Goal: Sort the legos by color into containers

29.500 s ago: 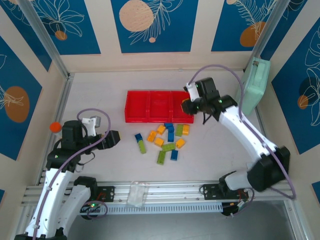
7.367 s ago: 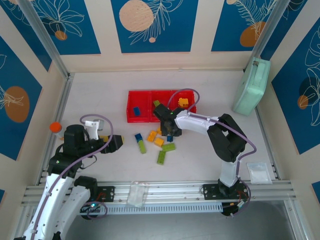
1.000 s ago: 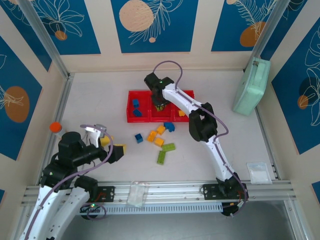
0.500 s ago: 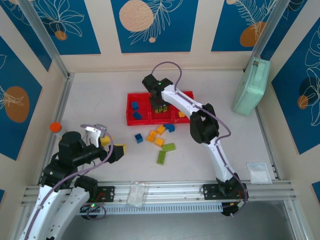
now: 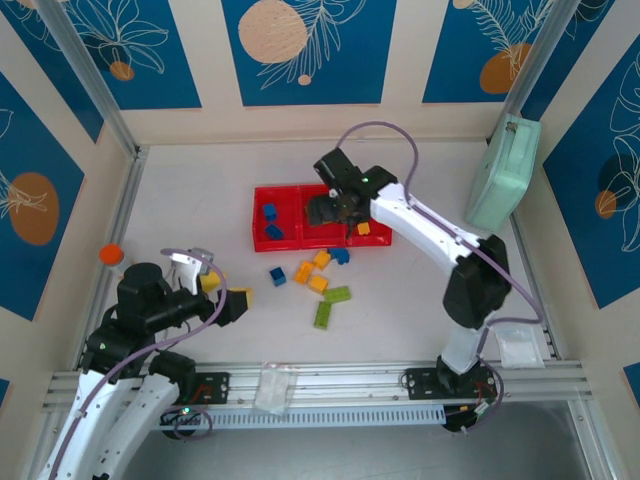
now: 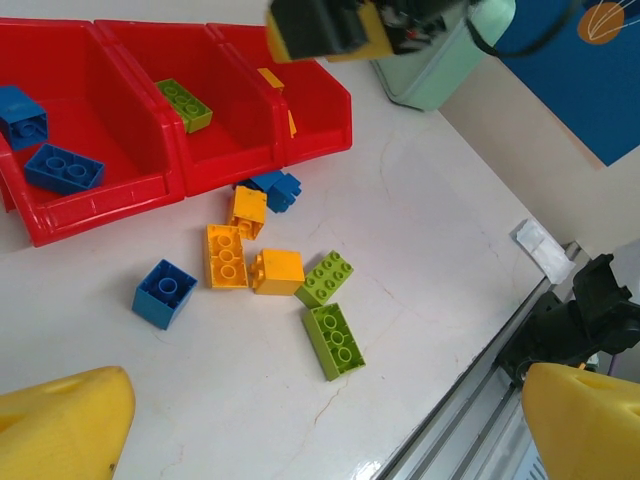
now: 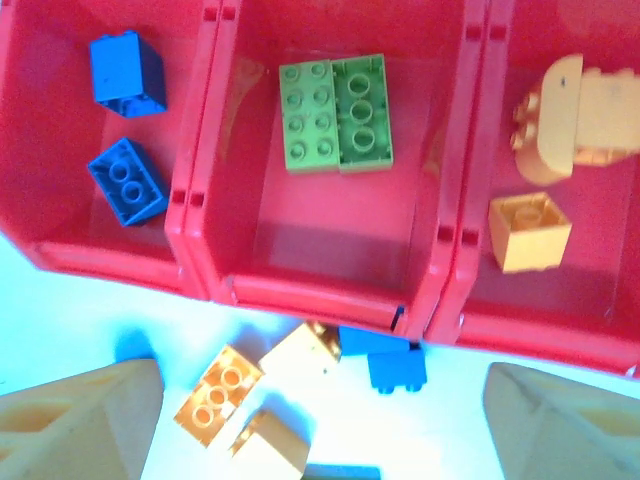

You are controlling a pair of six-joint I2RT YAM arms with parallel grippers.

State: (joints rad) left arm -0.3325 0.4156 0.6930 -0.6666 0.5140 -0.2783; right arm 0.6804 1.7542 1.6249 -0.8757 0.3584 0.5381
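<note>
The nearer green lego (image 5: pixel 322 315) is below my right gripper and back toward my base, so my right gripper will pull back that way and go down around the lego's long, clear sides.
The red containers (image 5: pixel 258 238) lie mid-table as one row of three bins. My right gripper (image 5: pixel 333 212) hovers open over the middle bin, holding nothing. In the right wrist view the left bin holds two blue legos (image 7: pixel 126 180), the middle bin (image 7: pixel 300 290) two green legos (image 7: pixel 336 112), and the right bin orange legos (image 7: pixel 530 232). Loose legos lie in front of the tray: a blue square (image 5: pixel 277 275), orange bricks (image 5: pixel 318 283), a blue one (image 5: pixel 340 254) by the tray wall and two green ones (image 5: pixel 322 315). My left gripper (image 5: pixel 236 300) stands open left of them, its fingers (image 6: pixel 60 425) apart over bare table.
A mint-green case (image 5: pixel 503 170) leans at the right wall. The orange-capped bottle (image 5: pixel 110 253) stands at the left edge. Clear plastic bags lie at the front right (image 5: pixel 518 342) and on the front rail (image 5: pixel 275 385).
The right arm's elbow has swung to the left and its gripper has shifted left over the middle bin. The left arm has risen a little and shifted.
</note>
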